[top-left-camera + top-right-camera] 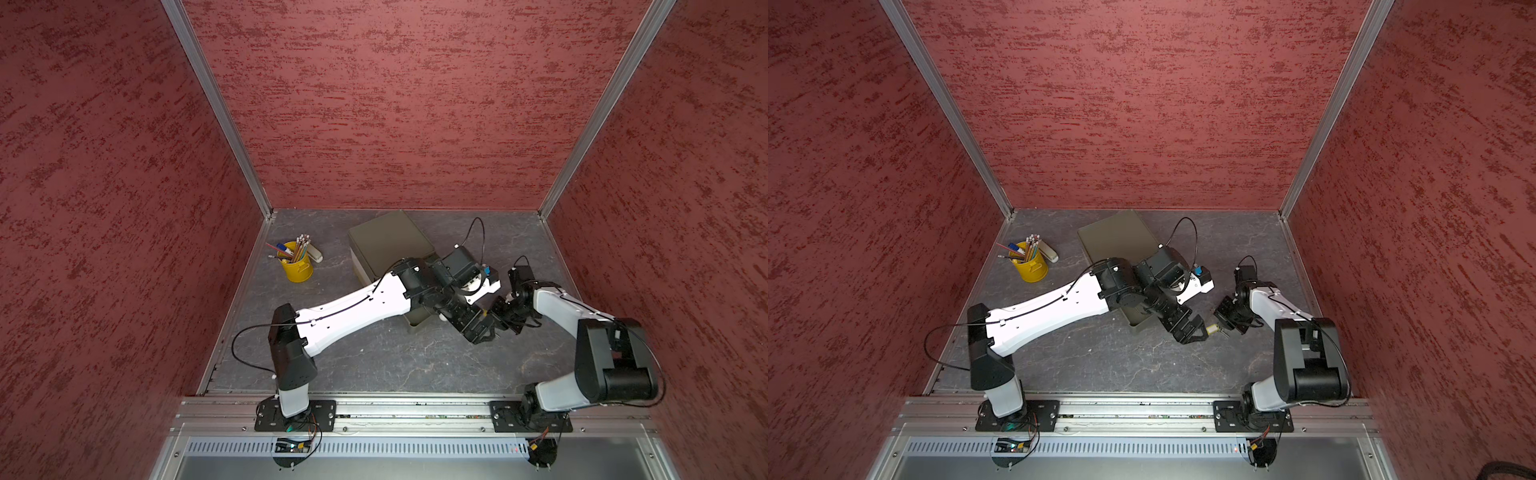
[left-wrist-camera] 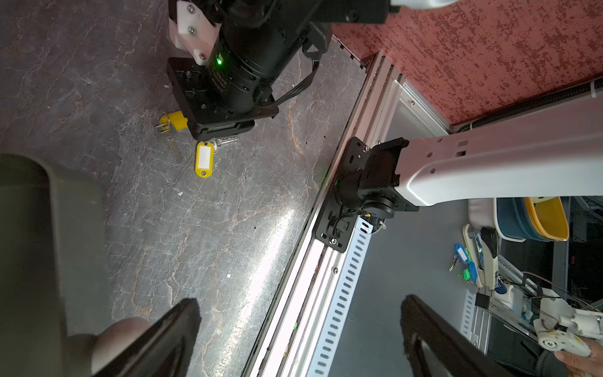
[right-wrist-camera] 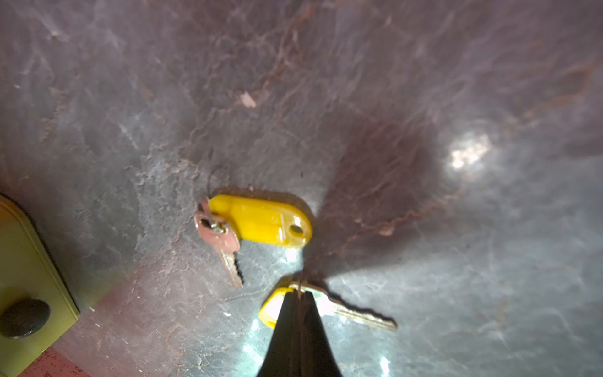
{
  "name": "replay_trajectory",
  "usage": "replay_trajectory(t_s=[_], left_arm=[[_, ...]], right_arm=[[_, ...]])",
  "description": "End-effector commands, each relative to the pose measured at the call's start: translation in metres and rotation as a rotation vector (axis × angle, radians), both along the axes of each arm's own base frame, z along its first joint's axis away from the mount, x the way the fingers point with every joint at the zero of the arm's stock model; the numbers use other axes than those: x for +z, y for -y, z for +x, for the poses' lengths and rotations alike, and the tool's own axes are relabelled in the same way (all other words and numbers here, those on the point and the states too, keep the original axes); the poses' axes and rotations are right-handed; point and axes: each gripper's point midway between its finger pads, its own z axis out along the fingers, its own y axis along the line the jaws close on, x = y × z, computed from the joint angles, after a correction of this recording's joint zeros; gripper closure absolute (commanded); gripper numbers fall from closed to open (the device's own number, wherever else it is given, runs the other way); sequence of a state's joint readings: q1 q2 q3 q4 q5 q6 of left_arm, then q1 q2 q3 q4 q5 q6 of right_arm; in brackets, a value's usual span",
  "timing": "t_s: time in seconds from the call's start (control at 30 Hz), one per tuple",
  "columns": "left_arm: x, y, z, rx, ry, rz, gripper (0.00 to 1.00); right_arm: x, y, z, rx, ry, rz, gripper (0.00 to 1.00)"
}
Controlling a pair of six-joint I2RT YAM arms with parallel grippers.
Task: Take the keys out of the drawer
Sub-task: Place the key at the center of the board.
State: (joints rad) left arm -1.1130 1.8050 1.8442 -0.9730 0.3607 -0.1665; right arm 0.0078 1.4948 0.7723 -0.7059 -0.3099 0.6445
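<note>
The second yellow-tagged key lies flat close by, so my right gripper needs to slide outward, low over the table, toward its yellow tag (image 3: 260, 220) and let go of the ring.
My right gripper (image 3: 298, 292) is shut on the ring of a yellow-tagged key (image 3: 359, 315), low over the grey tabletop; its tag (image 3: 270, 310) shows beside the fingers. A second yellow-tagged key (image 3: 261, 222) lies flat on the table close by. The left wrist view shows both yellow tags (image 2: 204, 159) (image 2: 177, 120) under the right wrist. My left gripper (image 2: 300, 326) is open and holds nothing, just right of the olive drawer (image 2: 26, 261) with its round knob (image 3: 24, 318). In a top view one yellow tag (image 1: 1212, 329) sits between the two grippers. The drawer's inside is hidden.
The olive drawer box (image 1: 386, 245) stands at the back middle, partly under my left arm. A yellow cup of pencils (image 1: 297, 266) and a beige stapler (image 1: 316, 253) are at the back left. The metal rail (image 1: 415, 411) runs along the front edge; red walls close three sides.
</note>
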Motion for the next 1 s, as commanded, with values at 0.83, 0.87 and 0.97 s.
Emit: replay_trajectory(t_s=[0.83,0.87,0.97], left_arm=[[-0.005,0.003,0.003,-0.017,0.005,0.009,0.0],[-0.005,0.004,0.003,-0.018,0.004,0.008,0.0],[-0.006,0.005,0.003,-0.018,0.0,0.008,0.0]], right_arm=[[-0.003,0.003,0.033,0.008,0.035,-0.004,0.93],[-0.002,0.002,0.032,0.009,0.035,-0.004,0.9],[-0.002,0.003,0.031,0.009,0.034,-0.006,0.79]])
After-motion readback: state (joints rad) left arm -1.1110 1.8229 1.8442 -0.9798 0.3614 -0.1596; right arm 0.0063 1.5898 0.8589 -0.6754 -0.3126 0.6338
